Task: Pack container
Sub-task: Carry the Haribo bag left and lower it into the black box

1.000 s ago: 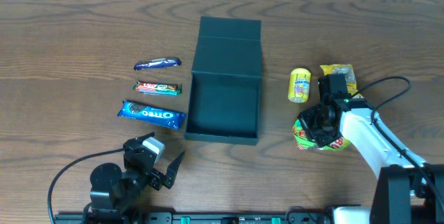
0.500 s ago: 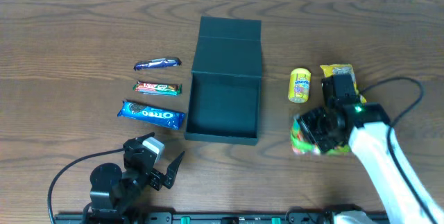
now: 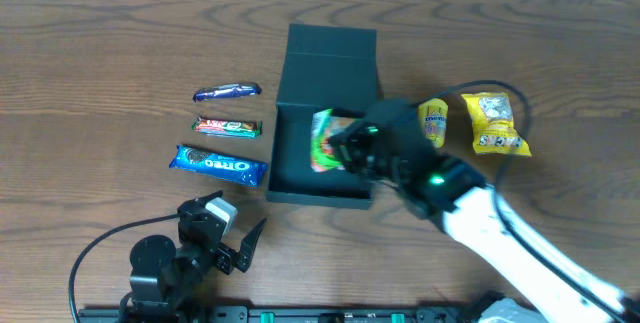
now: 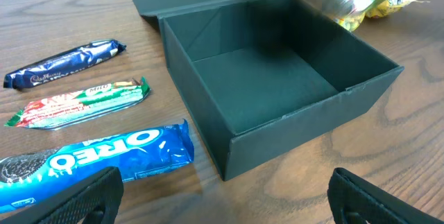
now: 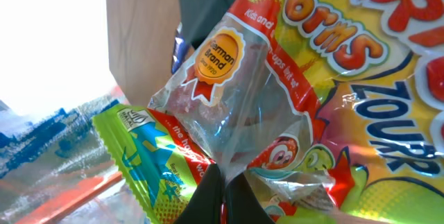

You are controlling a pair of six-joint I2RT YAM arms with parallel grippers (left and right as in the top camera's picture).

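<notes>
The right gripper brings the gummy worms bag (image 3: 324, 140) down past the container's open rim next and releases it inside, since the container's bare bottom lies below.
The container (image 3: 318, 197) is a dark teal box, its flap lid (image 3: 331, 51) laid open toward the far side. From the left wrist view the container's inside (image 4: 263, 78) looks bare. My right gripper (image 3: 347, 149) is shut on a green, red and yellow gummy worms bag (image 3: 324, 140), which hangs over the container's opening. Up close, the gummy bag (image 5: 291, 78) is crumpled and pinched between the right gripper's (image 5: 223, 189) dark fingers. My left gripper (image 3: 236, 227) rests low near the table's front edge, left of the container. The left gripper (image 4: 225, 207) is open with nothing in it.
Left of the container lie a blue Oreo packet (image 3: 218, 164), a green and red bar (image 3: 228, 127) and a dark blue bar (image 3: 227, 91). To the right stand a yellow Mentos tub (image 3: 433, 123) and a yellow snack bag (image 3: 492, 121).
My right arm has swung left, carrying the gummy bag from the table right of the container to above its opening. The left arm has not moved.
</notes>
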